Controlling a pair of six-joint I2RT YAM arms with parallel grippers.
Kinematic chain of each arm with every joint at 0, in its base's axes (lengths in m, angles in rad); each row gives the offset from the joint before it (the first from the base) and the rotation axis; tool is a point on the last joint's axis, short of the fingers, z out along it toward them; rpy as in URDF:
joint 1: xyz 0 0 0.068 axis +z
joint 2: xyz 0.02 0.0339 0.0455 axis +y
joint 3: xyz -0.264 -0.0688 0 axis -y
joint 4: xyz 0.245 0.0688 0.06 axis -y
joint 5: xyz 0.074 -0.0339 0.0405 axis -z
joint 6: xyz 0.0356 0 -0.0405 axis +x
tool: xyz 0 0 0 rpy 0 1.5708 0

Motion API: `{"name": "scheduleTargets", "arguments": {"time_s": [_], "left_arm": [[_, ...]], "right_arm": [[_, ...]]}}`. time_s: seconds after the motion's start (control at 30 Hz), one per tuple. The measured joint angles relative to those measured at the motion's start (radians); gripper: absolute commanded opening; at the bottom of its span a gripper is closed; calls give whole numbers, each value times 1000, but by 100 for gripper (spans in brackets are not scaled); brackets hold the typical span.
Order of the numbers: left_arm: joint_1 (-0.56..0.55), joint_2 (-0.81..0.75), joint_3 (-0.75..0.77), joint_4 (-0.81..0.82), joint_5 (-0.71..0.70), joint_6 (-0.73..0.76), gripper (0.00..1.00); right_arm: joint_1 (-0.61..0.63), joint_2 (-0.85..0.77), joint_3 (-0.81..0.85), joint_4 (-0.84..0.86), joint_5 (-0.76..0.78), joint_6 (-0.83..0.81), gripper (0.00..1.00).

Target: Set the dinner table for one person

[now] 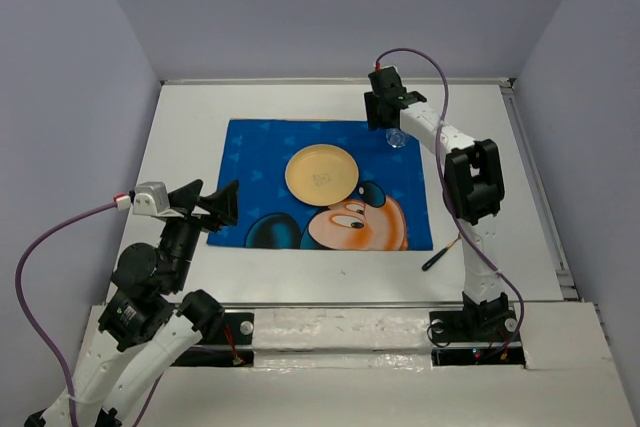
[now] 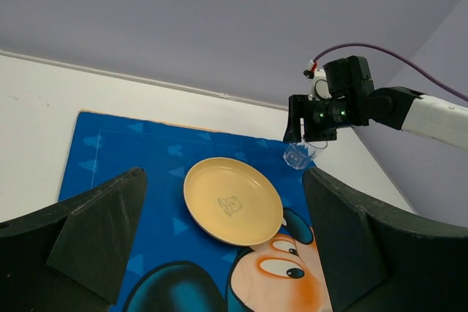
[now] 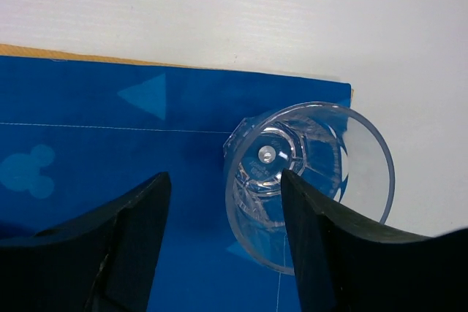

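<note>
The glass (image 1: pixel 395 137) is standing upright, so the robot's right gripper will next rise, swing back and to the right in the top view, and then go down to the tabletop beside the bar.
The white dinner table (image 1: pixel 180 147) carries a blue Mickey Mouse placemat (image 1: pixel 250 147) with a yellow plate (image 1: pixel 321 173) near its middle. A clear glass (image 1: pixel 395 137) stands upright at the mat's far right corner. My right gripper (image 1: pixel 385 119) hovers just above it, jaws open. In the right wrist view the gripper (image 3: pixel 224 177) straddles the near wall of the glass (image 3: pixel 307 180), and one finger overlaps its mouth. My left gripper (image 1: pixel 222 204) is open and empty over the mat's left edge. Its wrist view shows the plate (image 2: pixel 232 199) and the glass (image 2: pixel 296 157).
A slim dark utensil with an orange tip (image 1: pixel 440 255) lies on the table just right of the mat's near corner. A metal rail (image 1: pixel 535 187) runs along the table's right side. Grey walls close in the back and both sides.
</note>
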Motion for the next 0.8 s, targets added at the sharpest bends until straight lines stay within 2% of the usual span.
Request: {"name": "scheduleTargets", "arguments": {"time_s": [0.2,0.23,0.3,0.4,0.47,0.6,0.7,0.8], "left_arm": [[0,0,0,3,4,0,99],[0,0,0,4,5,0,99],[0,-1,0,6,14,0,99],[0,-10,0,7,29,0,99],[-2,-34,0,7,36,0,99],[-31,-92,0,14,37,0,99],[-56,-117,0,14,37,0,99],[-75,-141,0,14,36,0,99]], "right_arm": [[0,-26,-15,-2,-2,19,65],[-1,-53,-44,6,-2,29,63],[-6,-119,-106,-5,-1,50,53],[-26,-320,-323,28,6,131,39],[-88,-531,-533,22,1,221,32],[-297,-833,-843,7,-10,359,31],[-426,-938,-974,-65,-6,431,36],[-481,-949,-1023,-124,-17,469,40]]}}
